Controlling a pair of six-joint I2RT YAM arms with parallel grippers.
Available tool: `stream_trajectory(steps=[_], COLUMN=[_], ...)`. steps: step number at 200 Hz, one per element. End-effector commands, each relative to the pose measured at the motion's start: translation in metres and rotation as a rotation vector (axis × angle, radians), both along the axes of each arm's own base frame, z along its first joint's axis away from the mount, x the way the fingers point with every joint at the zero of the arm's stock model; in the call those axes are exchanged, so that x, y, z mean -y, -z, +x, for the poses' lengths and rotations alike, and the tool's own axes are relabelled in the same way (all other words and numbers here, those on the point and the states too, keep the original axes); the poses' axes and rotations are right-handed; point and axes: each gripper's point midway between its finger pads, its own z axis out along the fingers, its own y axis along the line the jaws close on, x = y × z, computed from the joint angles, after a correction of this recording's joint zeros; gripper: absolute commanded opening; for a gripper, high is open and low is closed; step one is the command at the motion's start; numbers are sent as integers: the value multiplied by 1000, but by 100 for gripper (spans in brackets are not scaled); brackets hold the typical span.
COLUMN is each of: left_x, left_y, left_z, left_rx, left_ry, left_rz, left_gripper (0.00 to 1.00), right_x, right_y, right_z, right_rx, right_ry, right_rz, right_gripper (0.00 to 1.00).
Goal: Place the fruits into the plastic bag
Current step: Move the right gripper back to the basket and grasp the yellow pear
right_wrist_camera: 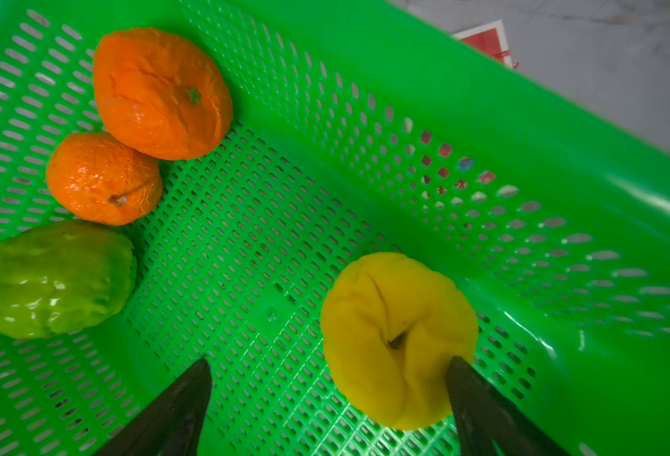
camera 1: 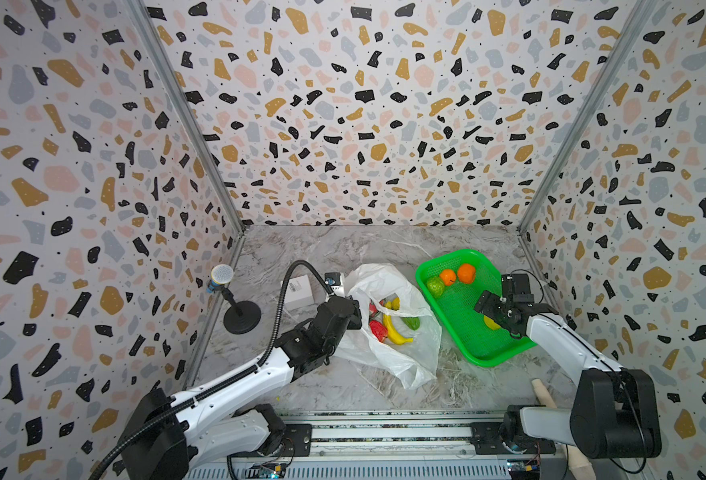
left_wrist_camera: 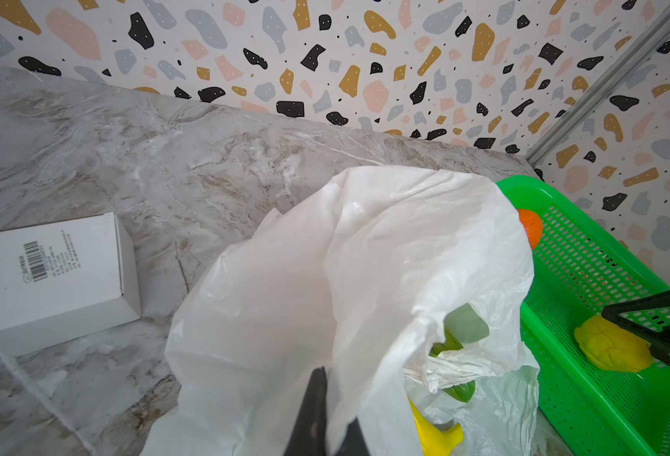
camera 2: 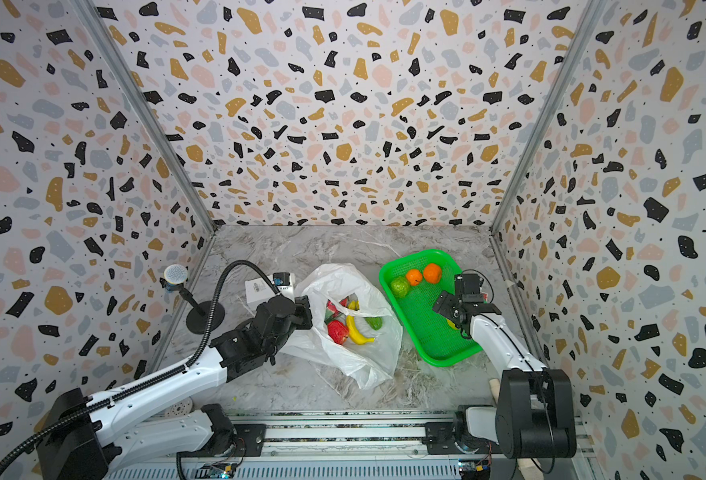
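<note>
The right gripper moves down toward the tray's side by the card next and brings both fingers around the yellow round fruit [camera 1: 490,323] [right_wrist_camera: 392,335]. The fruit sits off-center under one finger.
The plastic bag [camera 1: 388,361] lies open mid-table, and my left gripper [camera 1: 353,316] [left_wrist_camera: 325,414] is shut on its near-left rim, holding the mouth up. Inside the bag lie a yellow banana [camera 1: 393,330], a red round fruit [camera 1: 378,330], a green oblong fruit [camera 1: 411,322] and a dragon fruit [camera 2: 332,309]. My right gripper [right_wrist_camera: 329,365] hangs open inside the green tray [camera 1: 484,361], straddling a yellow round fruit [right_wrist_camera: 392,335]. Neither fingertip [right_wrist_camera: 459,371] touches that fruit. At the tray's far end sit two oranges [right_wrist_camera: 159,92] [right_wrist_camera: 102,177] and a green round fruit [right_wrist_camera: 53,278].
A small white box [camera 1: 299,291] stands just left of the bag. A microphone [camera 1: 222,276] on a round black base [camera 1: 241,316] is by the left wall. A red-and-white card [right_wrist_camera: 487,41] lies outside the tray. Patterned walls close in three sides.
</note>
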Motion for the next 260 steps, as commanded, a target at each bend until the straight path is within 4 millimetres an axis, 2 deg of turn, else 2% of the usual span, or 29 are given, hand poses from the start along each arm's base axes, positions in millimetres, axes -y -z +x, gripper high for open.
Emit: stream_trajectory(steps=[1,26,73,106,156,201,239,260], left_x=[4,5,5,5,4,5,7,7], left_y=[-11,-10,-10,-10,-11,-11,-10,-9], left_z=[3,4,4,4,3,4,5,5], left_rx=[33,30,29,30,34,34,27,26], left_ry=[2,5,7,8,8,10,16,14], left_rz=[-15,-13,-11,-11,-12,-9,-2,1], left_gripper=[0,0,0,0,0,0,0,0], right_x=[14,21,21,9,17,27,27,27], right_y=[-9,-16,3,17,36,27,39,38], right_z=[-17,-16,-14,-1,-4,3,3,5], right_rx=[-19,-4,-46,-93,-136,-97,-119,-108], right_ry=[64,80,85,38,85,114,127,131], right_rz=[-61,-76,-23,49,22,-22,-15,-16], right_gripper=[93,94,93,93,91,88,87,84])
